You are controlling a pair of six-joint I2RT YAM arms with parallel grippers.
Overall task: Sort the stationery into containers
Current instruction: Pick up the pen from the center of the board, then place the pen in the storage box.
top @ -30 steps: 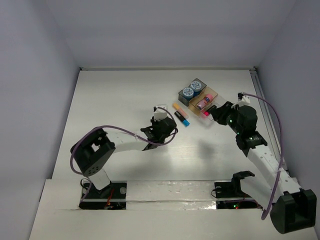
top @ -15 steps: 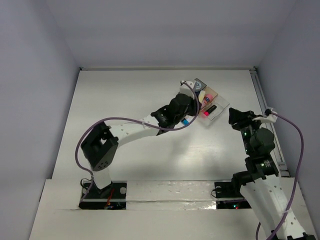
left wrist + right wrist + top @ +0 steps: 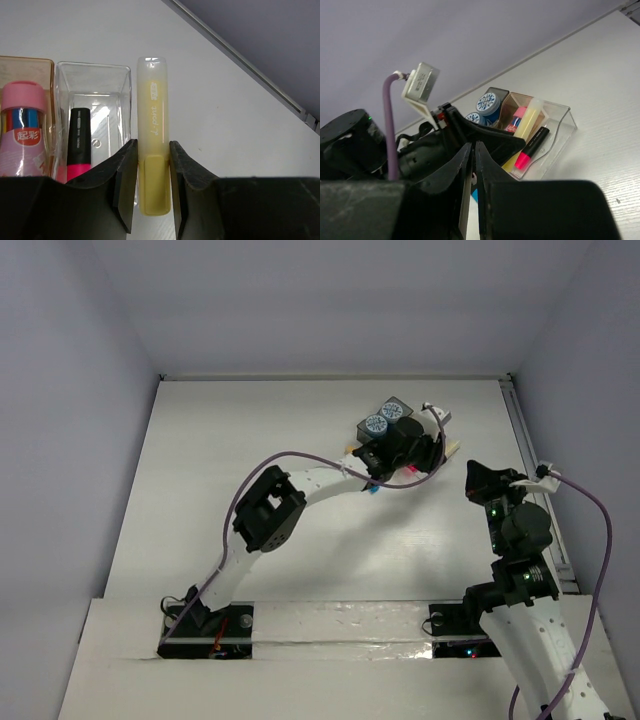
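My left gripper shifts the yellow marker [image 3: 152, 100] toward the amber tray next, over the clear tray's free part beside the pink-black marker.
My left gripper [image 3: 430, 454] [image 3: 152, 152] is shut on the yellow marker [image 3: 152, 100] and holds it just right of the clear tray [image 3: 95, 80], above the table. The clear tray holds the pink-black marker [image 3: 79, 145]. The amber tray [image 3: 30, 62] holds the pink-topped bottle [image 3: 22, 130]. Two blue-and-white pots [image 3: 375, 426] [image 3: 393, 411] sit in the dark grey tray [image 3: 499, 91]. The blue end of the black-blue marker [image 3: 372, 488] shows under the left arm. My right gripper [image 3: 478, 475] [image 3: 473, 150] is shut and empty, pulled back to the right of the trays.
The left arm [image 3: 310, 480] stretches across the middle of the table to the trays. A metal rail [image 3: 525, 460] runs along the table's right edge, close to the right arm. White walls enclose the table at the back and sides.
My left arm has swung from the table's middle to the right, carrying the yellow marker over the trays. My right gripper has drawn back from the clear tray and risen.
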